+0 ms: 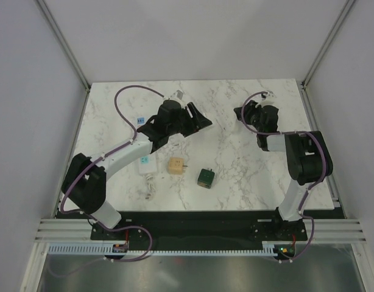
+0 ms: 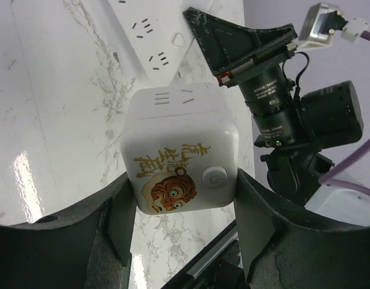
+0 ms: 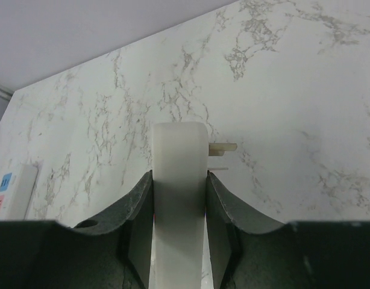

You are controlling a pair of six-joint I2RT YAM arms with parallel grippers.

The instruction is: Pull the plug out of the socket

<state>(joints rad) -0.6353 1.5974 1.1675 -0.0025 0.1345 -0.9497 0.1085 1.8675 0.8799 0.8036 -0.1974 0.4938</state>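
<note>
The white plug's pins are clear of any socket. Next, my right gripper lowers the white three-outlet socket slightly outward onto the open table beneath it.
My left gripper (image 2: 182, 201) is shut on a white cube socket (image 2: 179, 150) with a tiger picture and a round button, and holds it above the table. No plug sits in the faces that show. My right gripper (image 3: 179, 180) is shut on a white three-outlet socket with a built-in plug (image 3: 179, 156), whose bare prongs (image 3: 224, 146) point right, clear of any other socket. In the top view the left gripper (image 1: 200, 120) and the right gripper (image 1: 239, 113) face each other over the far middle of the table, a short gap apart. The cube and the plug are hidden there.
A white power strip (image 1: 145, 164) with its cord lies near the left arm, and also shows in the right wrist view (image 2: 152, 33). A tan cube (image 1: 176, 165) and a green cube (image 1: 205, 178) sit in the near middle. The left arm's camera (image 2: 269, 96) is close to the cube socket.
</note>
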